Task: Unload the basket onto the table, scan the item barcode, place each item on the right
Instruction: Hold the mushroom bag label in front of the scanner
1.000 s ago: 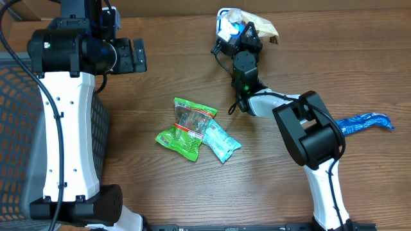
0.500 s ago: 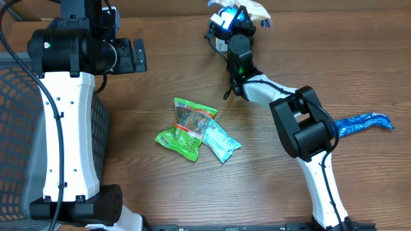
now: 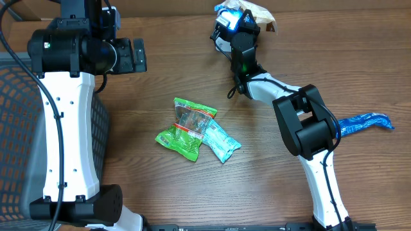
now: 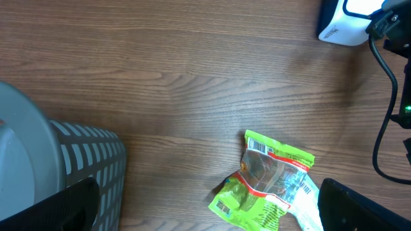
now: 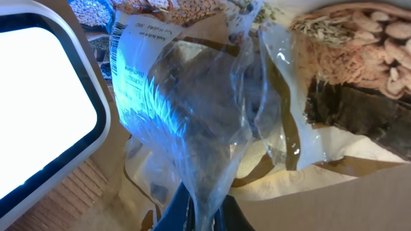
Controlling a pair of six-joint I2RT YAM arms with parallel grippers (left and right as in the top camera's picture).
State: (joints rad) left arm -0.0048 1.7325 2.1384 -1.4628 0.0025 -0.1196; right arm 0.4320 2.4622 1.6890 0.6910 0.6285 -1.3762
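Next, my right gripper swings back from the scanner (image 3: 225,17) to release the bag beside the blue packet, since the packet lies to the gripper's right in the overhead view.
My right gripper (image 3: 239,27) is at the table's far edge, shut on the bottom edge of a clear, crinkled snack bag (image 3: 259,11) with brown printing. In the right wrist view the bag (image 5: 212,109) hangs up from the closed gripper (image 5: 200,215). Its barcode label (image 5: 127,61) sits beside the scanner's bright white window (image 5: 38,96). The scanner (image 3: 225,17) is a white box glowing blue, just left of the bag. My left gripper (image 3: 131,56) hovers open and empty at the far left, well away from the scanner (image 4: 343,25).
A green packet (image 3: 185,128) and a teal one (image 3: 222,142) lie overlapped mid-table, also under the left wrist. A blue packet (image 3: 363,121) lies at the right edge. A grey mesh basket (image 3: 14,128) stands at the left, basket (image 4: 90,163).
The right gripper carried the bag farther toward the table's far edge and the scanner, then shifted slightly back to the right. The left arm has not moved.
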